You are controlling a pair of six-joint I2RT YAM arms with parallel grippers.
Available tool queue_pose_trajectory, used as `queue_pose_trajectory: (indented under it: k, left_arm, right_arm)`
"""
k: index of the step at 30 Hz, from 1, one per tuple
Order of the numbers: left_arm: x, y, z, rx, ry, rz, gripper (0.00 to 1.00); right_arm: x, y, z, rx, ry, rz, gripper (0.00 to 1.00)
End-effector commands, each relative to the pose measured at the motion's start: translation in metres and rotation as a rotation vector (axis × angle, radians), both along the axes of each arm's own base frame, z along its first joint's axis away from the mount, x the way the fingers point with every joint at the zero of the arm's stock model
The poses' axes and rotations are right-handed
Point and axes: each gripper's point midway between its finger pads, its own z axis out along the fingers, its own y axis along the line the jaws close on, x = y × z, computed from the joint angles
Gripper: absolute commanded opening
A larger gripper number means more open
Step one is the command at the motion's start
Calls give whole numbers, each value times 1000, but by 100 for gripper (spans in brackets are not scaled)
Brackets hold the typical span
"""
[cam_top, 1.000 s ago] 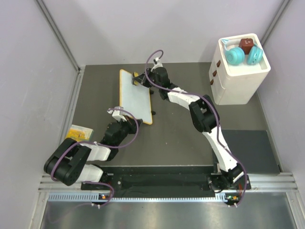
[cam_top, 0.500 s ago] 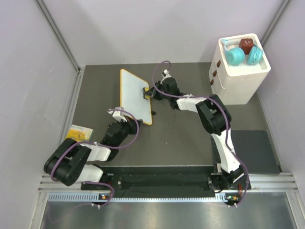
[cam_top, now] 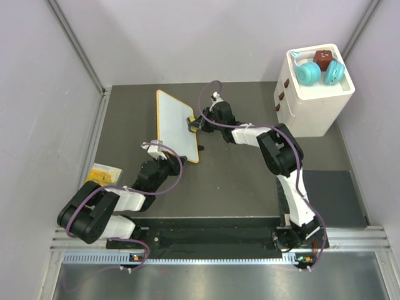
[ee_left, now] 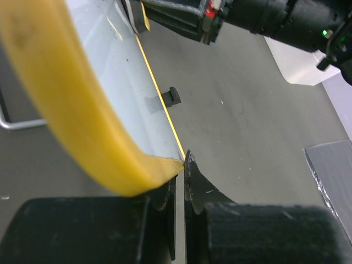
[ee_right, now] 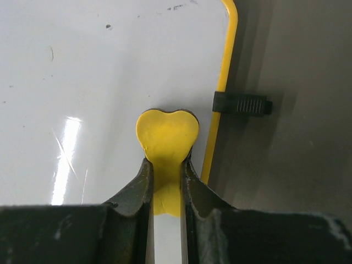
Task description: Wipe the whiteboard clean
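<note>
My right gripper will next move back, to the right in the top view and down, and let go of the eraser (ee_right: 166,140), because bare tabletop is below it, past the black foot.
The whiteboard (cam_top: 175,125) lies slanted left of the table's middle, with a thin yellow frame. My left gripper (cam_top: 164,156) is shut on its near corner; the left wrist view shows the yellow frame corner (ee_left: 82,121) at the closed jaws of that gripper (ee_left: 180,181). My right gripper (cam_top: 194,123) is shut on the yellow bone-shaped eraser (ee_right: 166,140), pressed on the white surface (ee_right: 99,82) just inside the right frame edge (ee_right: 223,82). That gripper's fingertips (ee_right: 166,165) clamp the eraser's waist. Small black specks (ee_right: 108,26) remain near the top. A black foot (ee_right: 242,103) sticks out beside the frame.
A white drawer box (cam_top: 312,100) stands at the back right with teal items (cam_top: 307,73) and a brown cube (cam_top: 323,59) on top. A yellow packet (cam_top: 103,173) lies at the left. A dark mat (cam_top: 325,197) lies at the right.
My right gripper slid the eraser from the board's far edge down to its right edge, and its arm swung right. In the last half second it barely moved. The left arm stayed still.
</note>
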Motion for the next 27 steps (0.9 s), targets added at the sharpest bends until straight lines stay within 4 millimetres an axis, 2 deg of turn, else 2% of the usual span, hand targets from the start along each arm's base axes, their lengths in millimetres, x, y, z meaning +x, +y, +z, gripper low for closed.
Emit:
queue_pose_trajectory:
  k: [1, 3, 7, 9, 10, 13, 14, 17, 18, 19, 20, 21, 22, 24, 25, 27]
  left_arm:
    - [-26, -15, -22, 53, 59, -131, 0]
    - [-26, -16, -22, 52, 58, -133, 0]
    - [-27, -16, -22, 53, 57, -134, 0]
    - [-26, -16, -21, 54, 55, -135, 0]
    - [-27, -16, -21, 55, 55, -138, 0]
    - [-27, -17, -21, 54, 55, -141, 0]
    - [-27, -17, -21, 56, 54, -141, 0]
    - [-27, -16, -21, 54, 53, -138, 0]
    - [-27, -16, -21, 55, 53, -137, 0]
    - [-27, -16, -20, 53, 54, -136, 0]
    - [-26, -17, -20, 54, 52, -138, 0]
    - [-26, -17, -20, 55, 54, -138, 0]
    - [-26, -17, -19, 54, 51, -137, 0]
    - [-25, -17, -17, 56, 48, -137, 0]
    - [-25, -16, -19, 61, 58, -134, 0]
    - [-22, -16, -16, 66, 51, -128, 0]
  right_arm:
    - [-4, 31, -26, -51, 67, 102, 0]
    - [5, 34, -25, -47, 88, 97, 0]
    - [34, 46, -9, 1, 62, 76, 0]
    - [42, 47, -3, 25, 70, 60, 0]
    - [49, 45, 4, 41, 58, 47, 0]
    - [59, 33, 1, 39, 73, 5, 0]
    - [60, 29, 6, 41, 68, 3, 0]
    - [50, 19, -1, 6, 77, 17, 0]
    - [47, 16, 9, -4, 50, 26, 0]
    - [37, 9, -6, -30, 81, 30, 0]
    - [33, 7, -7, -33, 78, 30, 0]
    - [29, 4, 4, -25, 63, 34, 0]
    - [16, -2, -13, -45, 100, 38, 0]
    - [4, -3, -4, -26, 96, 53, 0]
    - [-9, -7, -17, -38, 125, 61, 0]
    - [-23, -5, -18, -32, 140, 84, 0]
